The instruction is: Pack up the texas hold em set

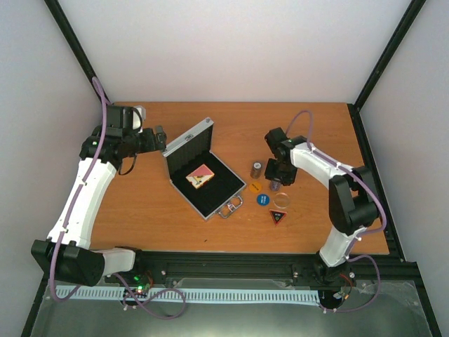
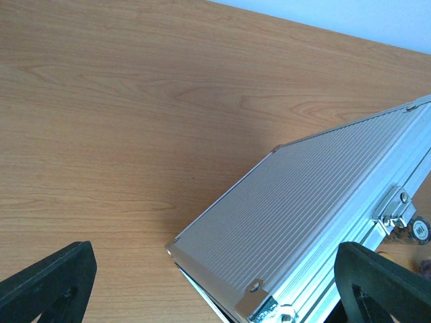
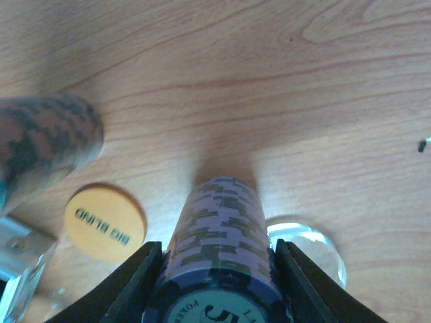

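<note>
I should raise my right gripper, move it over and down to the black lining of the case beside the deck (image 1: 200, 176), and let go of the chips, because that spot is to its left in the top view.
The silver case (image 1: 210, 193) lies open mid-table, its ribbed lid (image 1: 188, 137) propped up at the back left. A red card deck (image 1: 200, 176) lies on the black lining. My left gripper (image 1: 160, 138) is open just behind the lid. In the left wrist view its fingers (image 2: 47, 282) stand wide apart on either side of the lid's corner (image 2: 269, 222). My right gripper (image 1: 276, 182) is shut on a purple chip stack (image 3: 219, 229) standing on the table. A second chip stack (image 1: 257, 168) stands nearer the case.
An orange "BIG BLIND" disc (image 3: 104, 223), a blue disc (image 1: 262, 199), a clear disc (image 3: 306, 245) and a dark triangular button (image 1: 278, 216) lie right of the case's handle (image 1: 231, 206). Black frame rails edge the table.
</note>
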`<state>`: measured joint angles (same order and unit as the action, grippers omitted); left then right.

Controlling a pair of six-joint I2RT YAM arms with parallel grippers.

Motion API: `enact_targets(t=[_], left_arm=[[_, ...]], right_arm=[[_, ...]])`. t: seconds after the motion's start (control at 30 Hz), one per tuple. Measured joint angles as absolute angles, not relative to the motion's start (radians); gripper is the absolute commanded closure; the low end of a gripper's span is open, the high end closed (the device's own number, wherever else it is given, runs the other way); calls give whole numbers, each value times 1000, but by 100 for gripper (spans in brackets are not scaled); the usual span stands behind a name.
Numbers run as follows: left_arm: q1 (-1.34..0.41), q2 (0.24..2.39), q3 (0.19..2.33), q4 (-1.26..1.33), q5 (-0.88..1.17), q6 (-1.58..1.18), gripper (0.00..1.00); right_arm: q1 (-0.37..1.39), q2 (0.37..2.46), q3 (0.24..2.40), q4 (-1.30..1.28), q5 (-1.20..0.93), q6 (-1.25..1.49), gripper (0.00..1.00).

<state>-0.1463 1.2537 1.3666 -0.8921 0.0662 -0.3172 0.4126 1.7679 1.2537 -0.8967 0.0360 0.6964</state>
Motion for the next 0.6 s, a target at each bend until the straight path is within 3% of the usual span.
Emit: enact_targets(t=[0.37, 0.6], left_arm=[[-146, 1236, 1367, -917, 52, -309, 0], [-146, 1230, 1367, -921, 52, -309, 0]], right_arm=[[432, 1571, 1259, -926, -91, 696, 97], [571, 1574, 1298, -789, -133, 699, 97]])
